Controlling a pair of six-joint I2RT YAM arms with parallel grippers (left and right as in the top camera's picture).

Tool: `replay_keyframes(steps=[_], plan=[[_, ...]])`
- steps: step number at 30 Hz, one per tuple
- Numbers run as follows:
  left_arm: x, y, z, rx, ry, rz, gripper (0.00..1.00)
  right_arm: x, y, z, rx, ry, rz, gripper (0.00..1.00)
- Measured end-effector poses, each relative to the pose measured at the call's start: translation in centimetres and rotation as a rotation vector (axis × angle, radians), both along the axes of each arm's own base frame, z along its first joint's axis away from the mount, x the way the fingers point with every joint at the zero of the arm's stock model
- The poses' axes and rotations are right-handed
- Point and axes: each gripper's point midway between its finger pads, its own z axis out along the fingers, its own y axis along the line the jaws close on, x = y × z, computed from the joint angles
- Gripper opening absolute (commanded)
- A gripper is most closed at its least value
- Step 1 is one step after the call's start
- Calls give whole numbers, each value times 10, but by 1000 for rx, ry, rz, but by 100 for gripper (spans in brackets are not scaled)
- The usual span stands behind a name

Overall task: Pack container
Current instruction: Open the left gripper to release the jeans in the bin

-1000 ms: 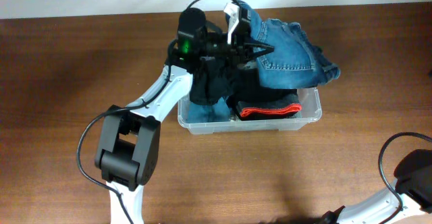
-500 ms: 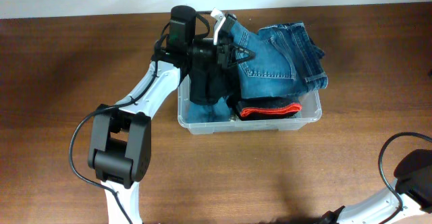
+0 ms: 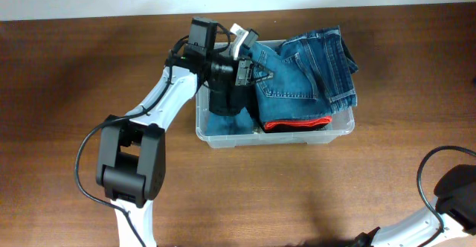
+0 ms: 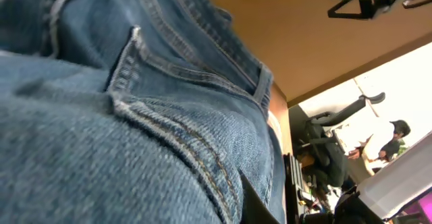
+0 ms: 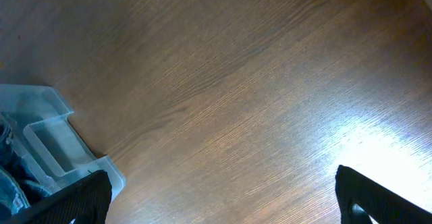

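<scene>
The jeans (image 3: 309,72) hang over the container's far rim, so my left gripper will pull them to the left in the overhead view, over the dark garment (image 3: 225,98), and let go of them.
The clear plastic container (image 3: 341,129) stands at the table's middle back, full of folded clothes. Folded blue jeans (image 3: 309,72) lie on top, over its right part and its far rim. Under them is a black garment with a red edge (image 3: 296,122). A dark garment (image 3: 225,98) and blue cloth (image 3: 222,125) fill the left part. My left gripper (image 3: 251,70) is at the jeans' left edge, shut on the denim, which fills the left wrist view (image 4: 135,116). My right gripper (image 5: 223,197) is open and empty over bare table; the container's corner (image 5: 61,140) shows at its left.
The left arm (image 3: 160,106) reaches from the front left over the container's left rim. The right arm's base and cable (image 3: 450,191) are at the front right corner. A pale wall edge runs along the table's back.
My left gripper has moved down and slightly left with the jeans. The jeans went from hanging bunched above the container to lying flatter on the clothes. The right arm has not moved.
</scene>
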Motion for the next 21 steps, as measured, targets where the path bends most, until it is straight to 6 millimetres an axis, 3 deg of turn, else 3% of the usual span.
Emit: replay_keyframes(steps=[10, 21], plan=[[-2, 31, -24, 96, 178, 78, 2, 0, 0, 0, 0, 0, 0, 98], [-7, 56, -66, 346, 289, 203, 2, 0, 0, 0, 0, 0, 0, 98]])
